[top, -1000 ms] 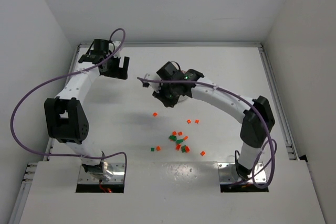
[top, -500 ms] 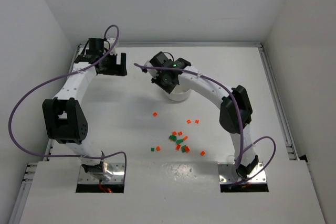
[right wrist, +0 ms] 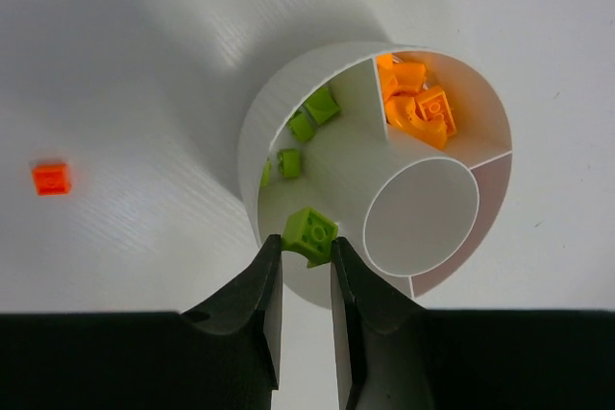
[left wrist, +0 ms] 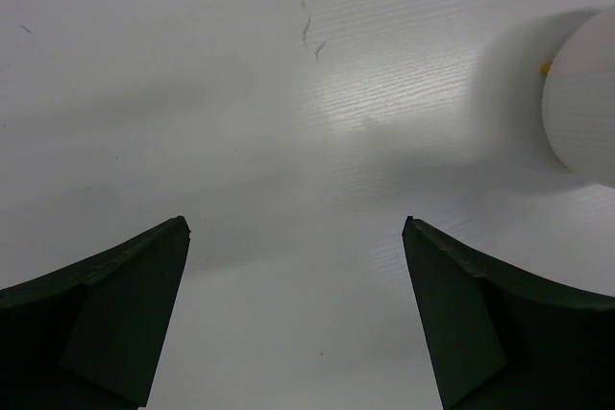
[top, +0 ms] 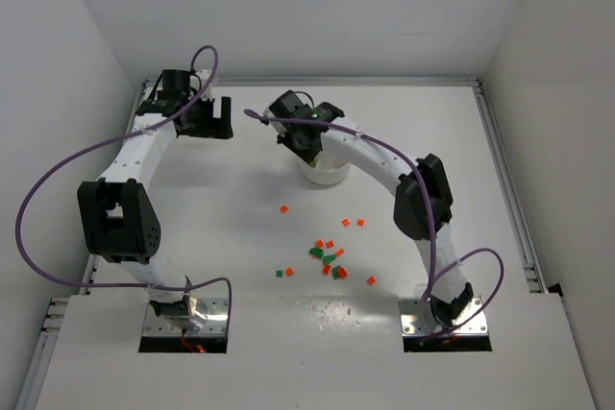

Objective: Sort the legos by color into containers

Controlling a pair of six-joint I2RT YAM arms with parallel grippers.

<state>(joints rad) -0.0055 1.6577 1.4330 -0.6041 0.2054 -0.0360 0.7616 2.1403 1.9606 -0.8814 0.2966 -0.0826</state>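
I should lower my left gripper back and across, to its right in the top view, onto the lone red lego below, clear of other legos.
In the right wrist view my right gripper point(right wrist: 307, 245) is shut on a light green lego point(right wrist: 309, 234), held over the near wall of the round white dish point(right wrist: 252, 132). Below it, one container holds a few green legos point(right wrist: 322, 106). The adjoining container holds orange legos point(right wrist: 418, 108). The central hub point(right wrist: 420, 216) is empty. From above, the right gripper point(top: 300, 141) hangs over the dish point(top: 332, 178). My left gripper point(top: 213, 122) is open at the far left over bare table, with nothing between its fingers point(left wrist: 144, 276).
Several loose red, orange and green legos point(top: 327, 256) lie scattered mid-table between the arm bases and the dish. One red brick point(top: 283, 208) lies apart, nearer the dish, and shows as the red brick point(right wrist: 51, 178) in the right wrist view. The dish edge point(left wrist: 581, 93) shows in the left wrist view.
My right arm has stretched farther back and left, carrying the green lego over the dish. The left gripper shifted slightly toward the back and stays open.
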